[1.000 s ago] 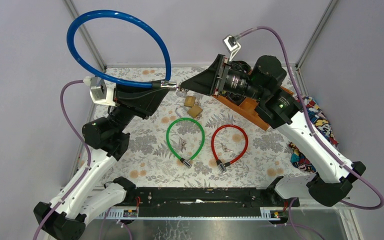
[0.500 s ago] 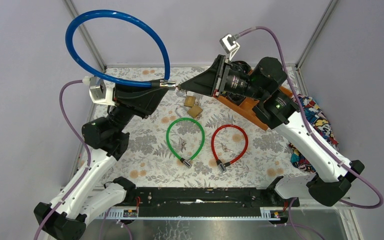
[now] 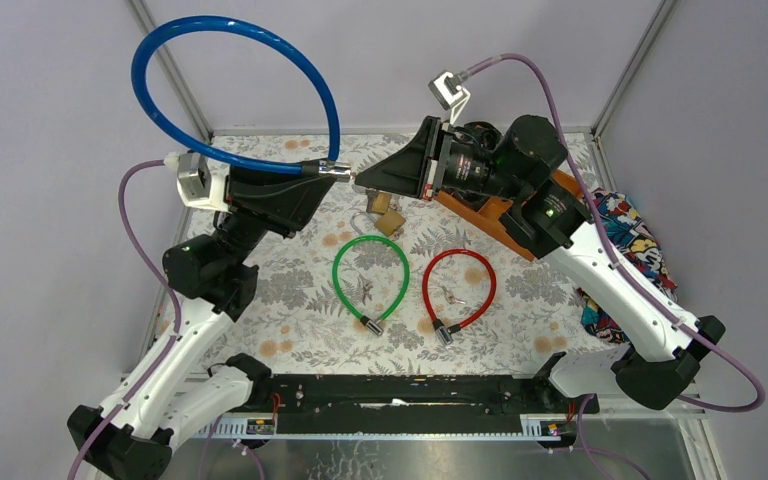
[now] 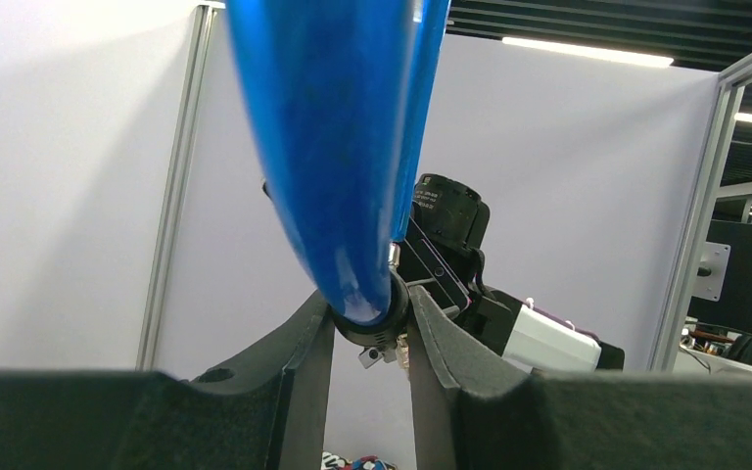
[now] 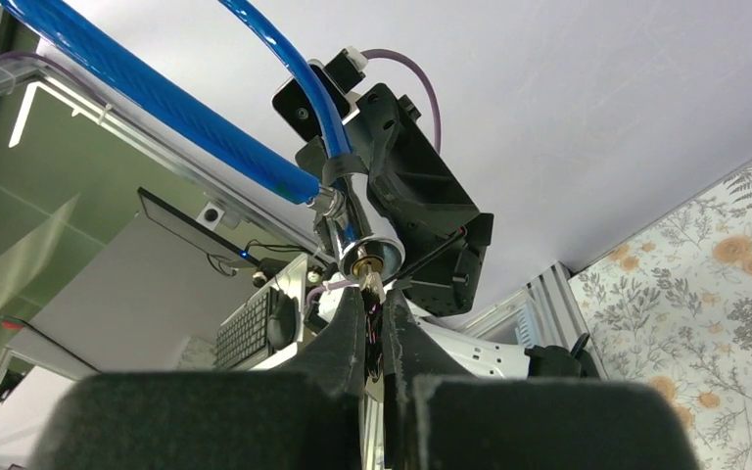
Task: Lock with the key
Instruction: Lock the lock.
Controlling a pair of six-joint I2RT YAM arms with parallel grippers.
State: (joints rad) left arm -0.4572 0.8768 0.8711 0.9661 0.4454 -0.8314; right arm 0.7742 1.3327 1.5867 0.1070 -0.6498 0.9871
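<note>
The clear tabletop beside the green cable lock lies below my right gripper, so next I draw it from the keyhole and lower it there to free the key [image 5: 372, 286].
A blue cable lock [image 3: 230, 25] arches high over the back left of the table. My left gripper [image 3: 332, 172] is shut on its barrel; in the left wrist view both fingers press the black collar [image 4: 372, 318] below the blue cable [image 4: 343, 147]. The chrome lock cylinder [image 5: 370, 259] faces my right gripper [image 5: 373, 299], which is shut on the small key [image 5: 372, 286] sticking out of the brass keyhole. Seen from above, the right gripper [image 3: 360, 181] meets the barrel tip [image 3: 340, 171] head-on, above the table.
A green cable lock [image 3: 370, 275] and a red cable lock [image 3: 458, 288] lie on the floral table cover. Two brass padlocks [image 3: 385, 212] sit below the grippers. An orange wooden tray with compartments [image 3: 485, 215] lies under the right arm, and a patterned cloth [image 3: 630, 240] at the right edge.
The right gripper has moved left up to the lock's end and closed its jaws on the key. The left arm has held the blue lock still.
</note>
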